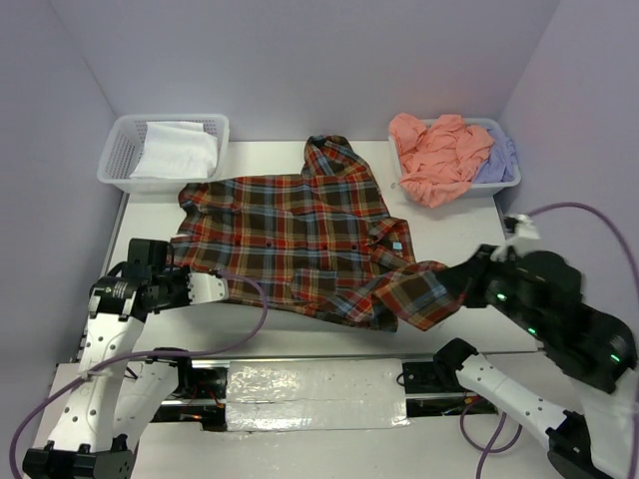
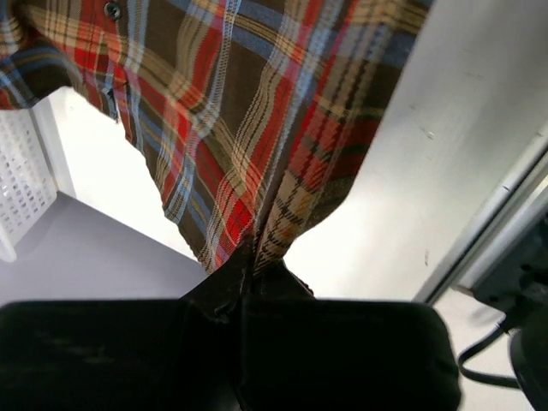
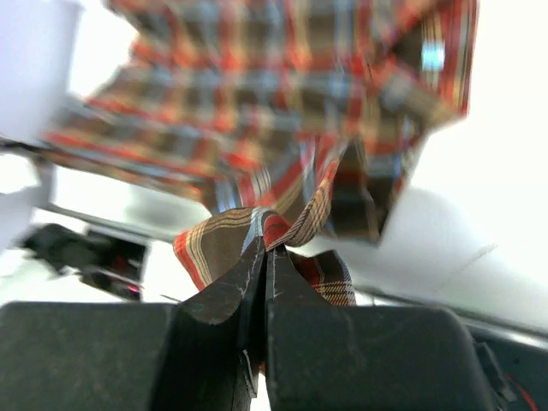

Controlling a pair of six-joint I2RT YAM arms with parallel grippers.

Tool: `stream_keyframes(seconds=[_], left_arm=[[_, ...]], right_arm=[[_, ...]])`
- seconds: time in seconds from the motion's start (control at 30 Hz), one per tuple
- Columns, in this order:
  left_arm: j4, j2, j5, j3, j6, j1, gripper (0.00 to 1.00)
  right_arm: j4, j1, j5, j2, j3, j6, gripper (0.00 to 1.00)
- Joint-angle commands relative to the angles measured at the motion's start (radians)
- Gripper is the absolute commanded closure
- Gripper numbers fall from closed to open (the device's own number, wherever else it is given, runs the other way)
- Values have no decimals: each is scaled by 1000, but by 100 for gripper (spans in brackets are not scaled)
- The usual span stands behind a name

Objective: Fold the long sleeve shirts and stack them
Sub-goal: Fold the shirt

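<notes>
My left gripper carries the held hem outward over the button row's end (image 1: 203,239) (image 2: 118,84) next and releases it there. The plaid shirt's button row lies outward of the gripper's fingers.
The plaid shirt (image 1: 300,235) in red, brown, blue and yellow lies spread across the middle of the table, collar toward the right. My left gripper (image 1: 222,286) is shut on its near left hem, and the cloth (image 2: 248,128) fans out from the jaws (image 2: 254,257). My right gripper (image 1: 451,277) is shut on a bunched fold at the shirt's near right edge (image 3: 282,224), held well above the table. A salmon-pink shirt (image 1: 437,155) and a lavender one (image 1: 499,158) lie crumpled in the right basket.
A white lattice basket (image 1: 120,158) at the back left holds white cloth (image 1: 180,150). The right white basket (image 1: 504,185) stands at the back right. Purple walls enclose the table. Cables trail from both arms by the near edge.
</notes>
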Motion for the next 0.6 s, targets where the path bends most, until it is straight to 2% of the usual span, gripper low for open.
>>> stream_keyframes(seconds=[0.0,0.1,0.2,0.37,0.47,0.57], left_arm=[[-123,-25,41,43,53,-1,100],[-179,-25,84,78,75,-1,100],[-221,18,141,143,46,-1,100],[-142,136,159,189,-90,-1,100],[-109,240,109,192,-89,-1,100],[-56,328,28,181,-78,-1,100]], right_arm=[[-52,4,62,-49,221,-38,100],[-38,3,-24,-37,308,-79,100],[-35,1,-88,9,325,-105,100],[87,3,34,142,335,-217,100],[199,1,124,257,369,-336,100],[328,-8,99,375,362,-447,100]])
